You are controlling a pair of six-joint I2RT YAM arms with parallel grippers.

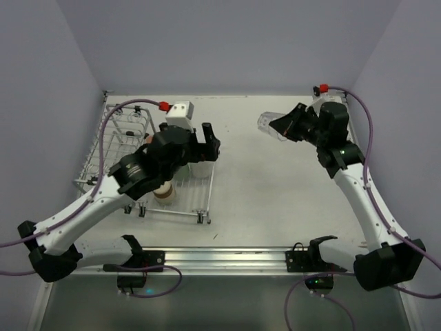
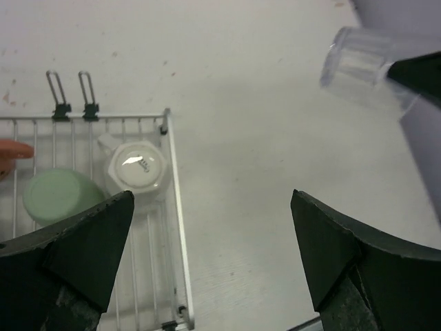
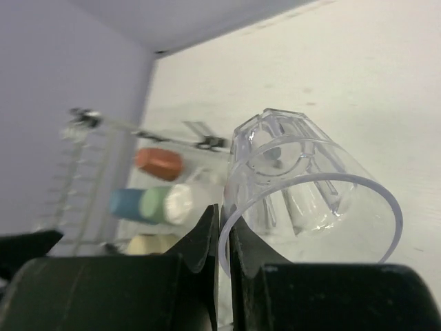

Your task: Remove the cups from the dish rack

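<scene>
The tilted clear cup comes down to the bare tabletop below next. My right gripper turns its fingers downward to stand the cup upright and releases the cup's rim.
The silver wire dish rack (image 1: 114, 134) stands on the left of the table. My left gripper (image 1: 210, 141) hangs open and empty above its right edge. Below its fingers (image 2: 76, 252) the left wrist view shows a white cup (image 2: 138, 169) and a pale green cup (image 2: 58, 196) upside down in the rack (image 2: 172, 207). A brown cup with a cream rim (image 1: 164, 193) sits at the rack's front. My right gripper (image 1: 284, 125) is shut on the rim of a clear cup (image 1: 269, 124), held tilted above the table at the back right. Its fingertips (image 3: 224, 234) pinch the cup wall (image 3: 310, 186).
In the right wrist view, blue (image 3: 127, 205), green (image 3: 155, 203), white (image 3: 182, 202), orange-brown (image 3: 158, 163) and cream (image 3: 151, 245) cups lie blurred in the rack. The left arm's cable (image 1: 103, 148) loops over the rack. Purple walls enclose the table on three sides.
</scene>
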